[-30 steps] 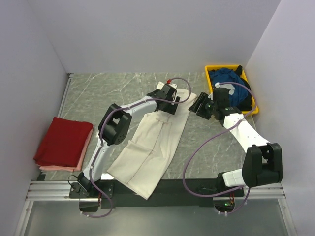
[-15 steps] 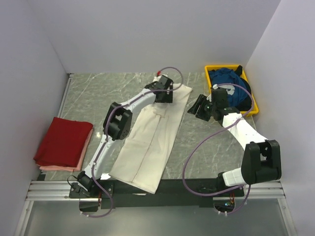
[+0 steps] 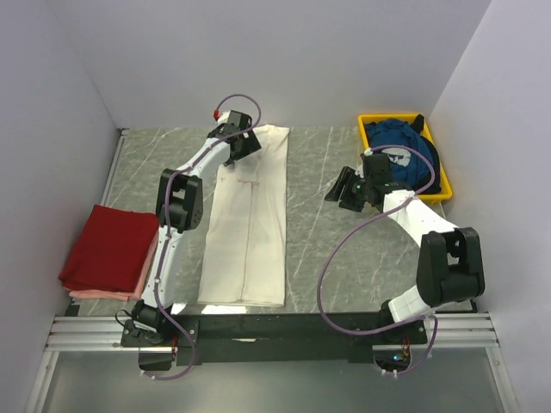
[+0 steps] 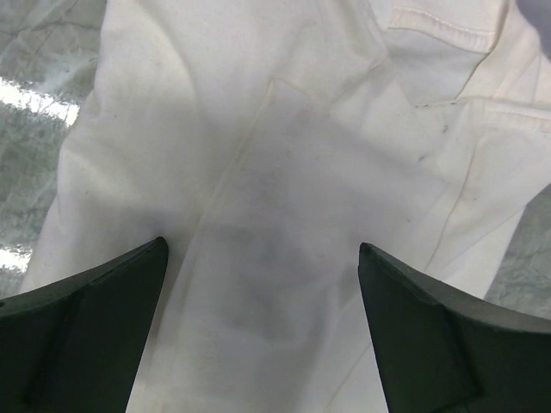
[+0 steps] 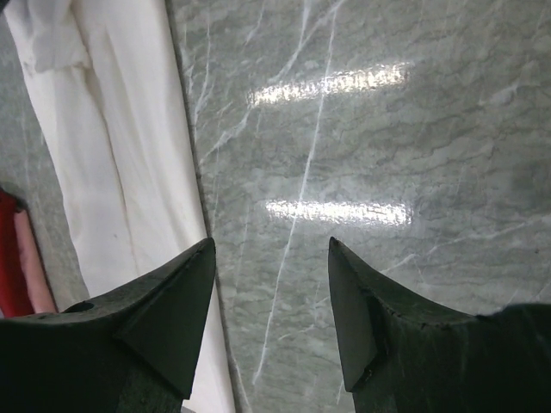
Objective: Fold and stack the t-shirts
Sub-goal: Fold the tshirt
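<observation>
The folded t-shirt's near end lies uncovered by the black bar, so next I should move my right gripper back and down onto the t-shirt's near corner on the tray's side (image 3: 281,303).
The cream-white t-shirt (image 3: 248,225) lies as a long narrow folded strip running from the far middle of the table to the near edge. My left gripper (image 3: 244,144) is open over its far end; in the left wrist view (image 4: 261,246) the fingers stand wide apart just above the cloth (image 4: 284,146). My right gripper (image 3: 341,191) is open and empty over bare table, to the right of the strip (image 5: 112,155); its wrist view (image 5: 270,243) shows marble between the fingers. The dark red t-shirt (image 3: 112,245) lies folded at the left. The blue t-shirt (image 3: 398,151) is bunched in the tray.
The yellow plastic tray (image 3: 369,120) stands at the far right against the wall. A pink folded cloth (image 3: 129,288) sticks out under the red shirt. White walls close in the left, back and right. A black rail runs along the near edge.
My left gripper has swept to the far left, dragging the cream shirt's far end with it; the strip went from slanted to straight. The right gripper has barely moved.
</observation>
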`<state>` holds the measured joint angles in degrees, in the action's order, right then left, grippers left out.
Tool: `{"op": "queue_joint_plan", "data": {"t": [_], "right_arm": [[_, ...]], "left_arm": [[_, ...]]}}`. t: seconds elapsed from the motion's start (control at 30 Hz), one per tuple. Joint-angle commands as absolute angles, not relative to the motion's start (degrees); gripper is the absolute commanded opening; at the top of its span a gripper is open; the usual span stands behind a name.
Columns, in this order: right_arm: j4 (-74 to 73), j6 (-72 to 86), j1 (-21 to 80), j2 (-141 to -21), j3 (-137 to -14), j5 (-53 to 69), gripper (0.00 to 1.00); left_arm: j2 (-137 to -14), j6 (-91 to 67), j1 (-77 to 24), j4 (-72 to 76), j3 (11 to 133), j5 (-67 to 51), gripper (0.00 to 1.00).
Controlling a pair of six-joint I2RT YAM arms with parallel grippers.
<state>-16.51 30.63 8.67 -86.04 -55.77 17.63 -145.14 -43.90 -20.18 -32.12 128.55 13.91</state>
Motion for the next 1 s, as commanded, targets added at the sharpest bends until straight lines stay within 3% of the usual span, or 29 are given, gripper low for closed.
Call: {"op": "queue_joint_plan", "data": {"t": [0.0,0.17,0.47,0.77,0.97], "right_arm": [[-17.6,28.7,10.5,-86.7,-58.8,17.3,0.62],[-17.2,29.0,12.9,-85.1,-56.5,16.7,0.62],[-13.5,32.5,18.8,-76.7,-46.2,17.8,0.62],[-3.3,44.2,34.9,-65.6,-27.4,16.8,0.54],[-0.2,51.9,44.5,-61.1,-20.6,14.6,0.47]], "left_arm": [[-143.9,-46.3,-20.7,-29.8,126.4,9.9,0.99],[-137.0,-43.4,-20.7,-22.4,122.0,4.8,0.99],[-111.4,-44.6,-20.8,-18.5,97.2,9.4,1.00],[-79.4,-60.7,-23.4,-20.8,53.9,19.6,0.77],[-66.6,-74.9,-31.6,-29.3,38.9,26.1,0.69]]}}
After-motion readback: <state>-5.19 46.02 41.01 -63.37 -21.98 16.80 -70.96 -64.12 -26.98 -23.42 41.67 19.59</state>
